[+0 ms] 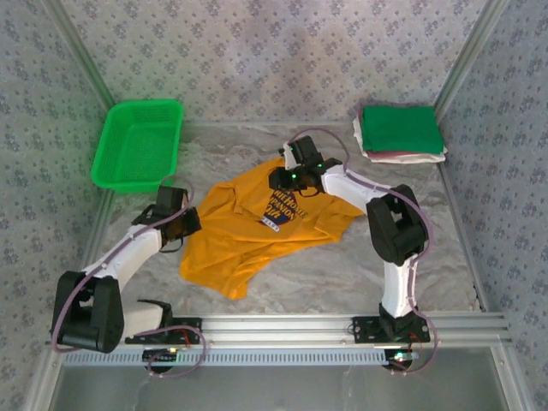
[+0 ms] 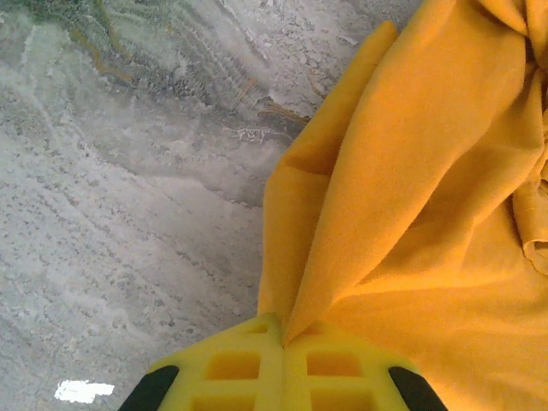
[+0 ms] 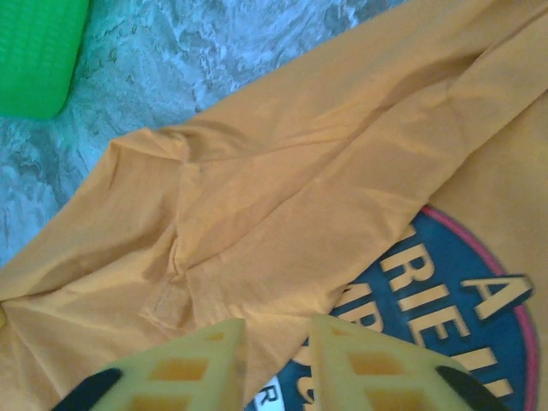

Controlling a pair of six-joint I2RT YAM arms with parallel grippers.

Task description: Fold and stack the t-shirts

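Observation:
My left gripper is pinching the fold and will next lift it, carry it outward and let it go in the air (image 1: 208, 174) above the area where the orange shirt lies, as that spot is outward of the gripper.
An orange-yellow t-shirt (image 1: 248, 240) with a dark blue-and-white chest print (image 1: 284, 210) lies crumpled in the middle of the table. My left gripper (image 1: 190, 224) is at its left edge, shut on a pinched fold of the orange cloth (image 2: 411, 214); the yellow fingertips (image 2: 257, 342) meet with the fold coming out between them. My right gripper (image 1: 282, 180) hovers over the shirt's upper part beside the print (image 3: 462, 300), with its jaws apart and wrinkled cloth (image 3: 282, 171) lying under the gap. Folded t-shirts (image 1: 401, 128) are stacked at the back right, green on top.
A green plastic mesh basket (image 1: 137, 144) stands at the back left, and its corner (image 3: 34, 51) shows in the right wrist view. Patterned walls close in the back and both sides. Bare marbled tabletop (image 1: 360, 274) lies in front of the shirt.

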